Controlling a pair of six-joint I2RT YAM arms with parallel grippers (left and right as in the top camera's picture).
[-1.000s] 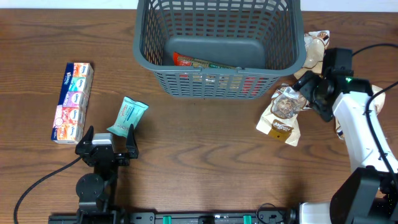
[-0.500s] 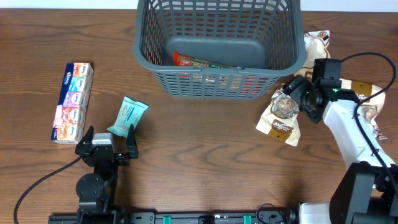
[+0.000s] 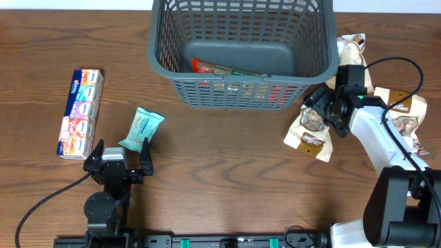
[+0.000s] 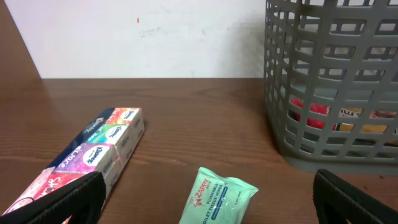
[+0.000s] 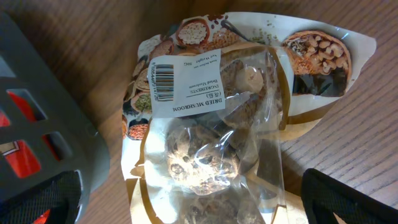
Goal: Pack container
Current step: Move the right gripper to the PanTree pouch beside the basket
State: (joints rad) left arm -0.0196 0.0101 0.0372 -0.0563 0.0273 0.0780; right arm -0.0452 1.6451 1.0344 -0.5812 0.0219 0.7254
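The dried mushroom pack is below my right gripper, between its open fingers, so next I will lower this gripper onto the pack's clear window (image 3: pixel 313 119) (image 5: pixel 211 158) and close it.
The dark grey lattice basket (image 3: pixel 241 48) stands at the back middle, with a red snack pack (image 3: pixel 220 69) on its floor. It also shows in the left wrist view (image 4: pixel 336 81) and at the left of the right wrist view (image 5: pixel 43 137). My right gripper (image 3: pixel 324 112) is open and sits low over a dried mushroom pack (image 3: pixel 309 134), just right of the basket. Its fingers (image 5: pixel 199 211) straddle the pack (image 5: pixel 211 124). My left gripper (image 3: pixel 117 162) is open and empty (image 4: pixel 205 211), just in front of a teal wipes pack (image 3: pixel 141 129) (image 4: pixel 217 196).
A multicoloured tissue multi-pack (image 3: pixel 80 114) (image 4: pixel 93 155) lies at the left. More snack packs lie at the right, one by the basket's corner (image 3: pixel 351 47) and one beyond my right arm (image 3: pixel 401 110). A cable (image 3: pixel 393 65) loops over the right arm.
My right gripper has moved left, toward the basket, and now sits over the dried mushroom pack. The left arm and the other packs have not moved.
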